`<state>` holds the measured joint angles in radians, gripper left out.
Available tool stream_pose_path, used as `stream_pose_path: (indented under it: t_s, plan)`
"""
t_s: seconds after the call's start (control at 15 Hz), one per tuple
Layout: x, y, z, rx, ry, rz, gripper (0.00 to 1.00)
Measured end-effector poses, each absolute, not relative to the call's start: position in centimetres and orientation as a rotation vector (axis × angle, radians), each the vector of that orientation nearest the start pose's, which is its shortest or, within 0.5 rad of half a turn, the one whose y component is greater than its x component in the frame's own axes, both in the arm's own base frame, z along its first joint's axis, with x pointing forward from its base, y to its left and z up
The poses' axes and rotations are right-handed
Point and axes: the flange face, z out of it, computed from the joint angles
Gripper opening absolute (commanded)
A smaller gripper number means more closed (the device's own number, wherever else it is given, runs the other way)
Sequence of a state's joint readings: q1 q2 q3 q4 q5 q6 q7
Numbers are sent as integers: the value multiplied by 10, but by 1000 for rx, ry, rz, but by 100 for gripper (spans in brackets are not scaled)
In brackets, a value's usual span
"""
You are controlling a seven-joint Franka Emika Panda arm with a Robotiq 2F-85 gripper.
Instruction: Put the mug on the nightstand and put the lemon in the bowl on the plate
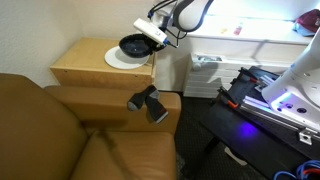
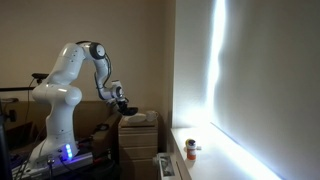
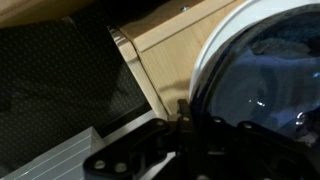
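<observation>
My gripper will next take the bowl outward, set it down on the middle of the white plate (image 1: 118,60) and let it go, because the bowl still hangs off-centre.
The light-wood nightstand (image 1: 85,62) stands beside the brown sofa's arm; it also shows in an exterior view (image 2: 138,128) and in the wrist view (image 3: 165,50). A white plate (image 1: 118,60) lies on its top, with the dark blue bowl (image 1: 132,44) above it. In the wrist view the bowl (image 3: 265,80) fills the right side, ringed by the plate's white rim (image 3: 205,70). My gripper (image 1: 150,38) is at the bowl's rim on the side away from the sofa, and its fingers (image 3: 190,112) look closed on that rim. The arm shows in an exterior view (image 2: 122,104). The mug is on the nightstand, beside the plate.
The brown sofa (image 1: 60,130) fills the front, with a pair of dark grey socks (image 1: 148,102) lying on its arm. A white unit (image 1: 205,70) stands beside the nightstand. The robot base (image 2: 54,150) stands in front of it. A dark mesh surface (image 3: 60,90) lies next to the nightstand's edge.
</observation>
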<state>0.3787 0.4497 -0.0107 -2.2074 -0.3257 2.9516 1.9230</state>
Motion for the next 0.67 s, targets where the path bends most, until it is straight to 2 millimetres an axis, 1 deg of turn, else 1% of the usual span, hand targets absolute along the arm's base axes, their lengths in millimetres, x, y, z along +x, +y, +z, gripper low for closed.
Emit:
stream_pose_path:
  t_s: [0.07,0.13,0.27,0.47,0.67]
  plan:
    - [531,230,200,-2367,1676,-301,10]
    - [532,233,200,-2368,1668,-292,2]
    - [532,233,199,-2367,1676,-286,2]
    - [532,231,185,-2345,1736,-250,2]
    - [540,227,172,-2303,1793,-206,2]
